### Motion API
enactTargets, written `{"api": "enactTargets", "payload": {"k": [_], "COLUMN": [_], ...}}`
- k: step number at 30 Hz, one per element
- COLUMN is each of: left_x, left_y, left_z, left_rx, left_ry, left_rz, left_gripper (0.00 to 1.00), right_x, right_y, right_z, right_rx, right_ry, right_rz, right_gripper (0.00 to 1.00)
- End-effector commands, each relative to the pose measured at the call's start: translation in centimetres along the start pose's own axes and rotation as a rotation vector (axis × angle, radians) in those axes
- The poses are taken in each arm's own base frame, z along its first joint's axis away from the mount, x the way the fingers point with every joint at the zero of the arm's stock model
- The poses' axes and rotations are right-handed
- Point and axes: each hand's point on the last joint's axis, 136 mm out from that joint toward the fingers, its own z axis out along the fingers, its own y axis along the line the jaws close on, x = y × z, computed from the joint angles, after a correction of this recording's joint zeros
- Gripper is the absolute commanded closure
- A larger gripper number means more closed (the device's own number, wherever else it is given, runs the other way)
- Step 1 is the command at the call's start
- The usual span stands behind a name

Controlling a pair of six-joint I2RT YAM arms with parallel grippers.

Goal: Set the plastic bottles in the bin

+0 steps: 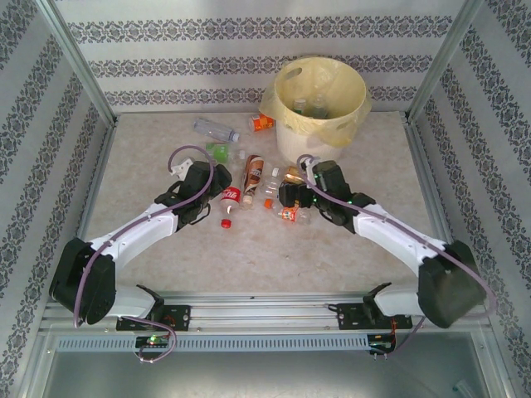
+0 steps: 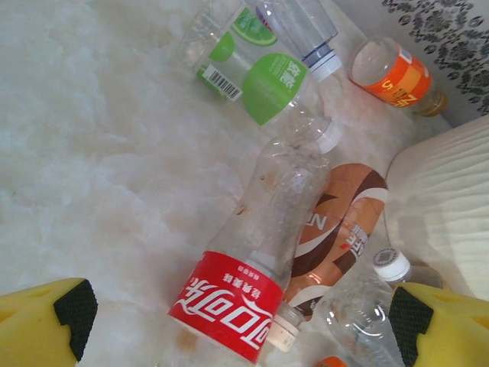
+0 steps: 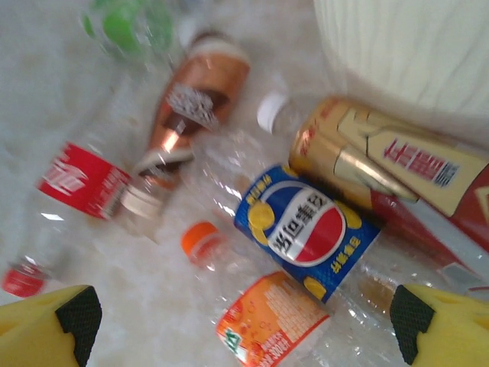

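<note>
My right gripper will move back and down onto the orange-label bottle's label [image 1: 289, 213] [image 3: 273, 319] next and turn so its fingers go on both sides of it. The label is below and back of my right gripper.
Several plastic bottles lie in a heap at the table's middle, in front of the bin [image 1: 319, 99], a white bucket with a pale yellow liner. A couple of bottles [image 1: 307, 105] show inside it. My left gripper [image 2: 243, 317] hangs open over the red-label bottle [image 2: 229, 306], touching nothing; the brown-label bottle [image 2: 340, 222] lies beside that bottle. My right gripper [image 3: 241, 317] is open above the orange-label bottle [image 3: 267, 321] and the blue-label bottle [image 3: 306, 229], with a gold-and-red bottle [image 3: 390, 160] behind. From above, the left gripper [image 1: 214, 203] and right gripper [image 1: 290, 199] flank the heap.
A green-label bottle [image 2: 260, 76], a clear bottle [image 2: 306, 30] and an orange-label bottle [image 2: 393, 76] lie farther back, left of the bin's wall [image 2: 451, 206]. Patterned walls and metal posts [image 1: 79, 62] enclose the table on three sides.
</note>
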Motion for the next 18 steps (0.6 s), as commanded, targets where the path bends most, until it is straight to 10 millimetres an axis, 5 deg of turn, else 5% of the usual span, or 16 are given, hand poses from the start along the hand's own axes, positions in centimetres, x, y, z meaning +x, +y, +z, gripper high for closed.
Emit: {"api": "enactTargets", "payload": {"k": [1, 7, 18], "left_x": [0.2, -0.1, -1.0], "left_y": [2.3, 2.9, 3.9], "left_z": [0.3, 0.1, -0.7], "left_rx": [-0.082, -0.099, -0.130], "left_ry": [-0.008, -0.018, -0.054], "left_rz": [-0.014, -0.014, -0.033], "left_gripper": [0.00, 0.01, 0.01], "right_x": [0.5, 3.9, 9.1], "right_y": [1.0, 0.4, 2.0], "right_z": [1.7, 4.2, 4.5], "right_rx": [0.015, 0.124, 0.062], "right_ry": [0.036, 0.150, 0.327], "right_rz": [-0.094, -0.149, -0.189], "right_gripper": [0.02, 0.03, 0.04]}}
